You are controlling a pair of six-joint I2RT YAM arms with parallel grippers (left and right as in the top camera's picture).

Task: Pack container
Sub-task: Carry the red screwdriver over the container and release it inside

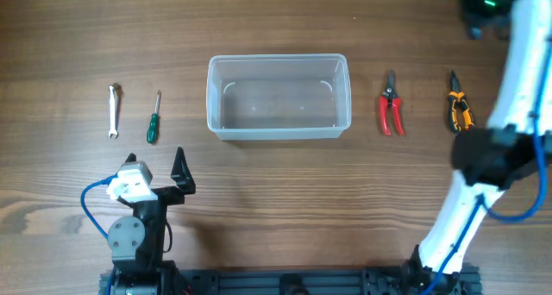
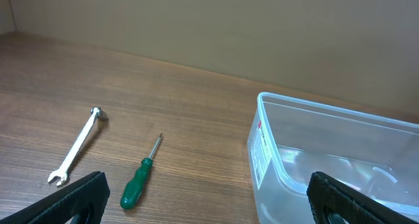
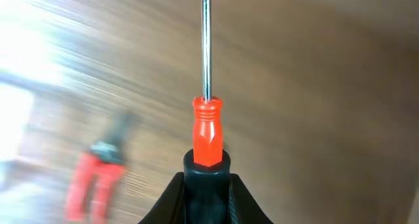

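Next, my right gripper moves to the left in the overhead view, down toward the container's bottom, and releases the screwdriver, because the container stands empty.
The clear plastic container stands empty at the table's middle; its left end shows in the left wrist view. My left gripper is open and empty, low near the front left, with its fingers apart between the green screwdriver and the container. My right gripper is shut on a screwdriver with a red and black handle, shaft pointing away from the jaws. In the overhead view the right gripper is at the far right corner, partly out of frame.
A silver wrench and a green-handled screwdriver lie left of the container. Red-handled pruners and orange-and-black pliers lie right of it. The white right arm passes above the pliers.
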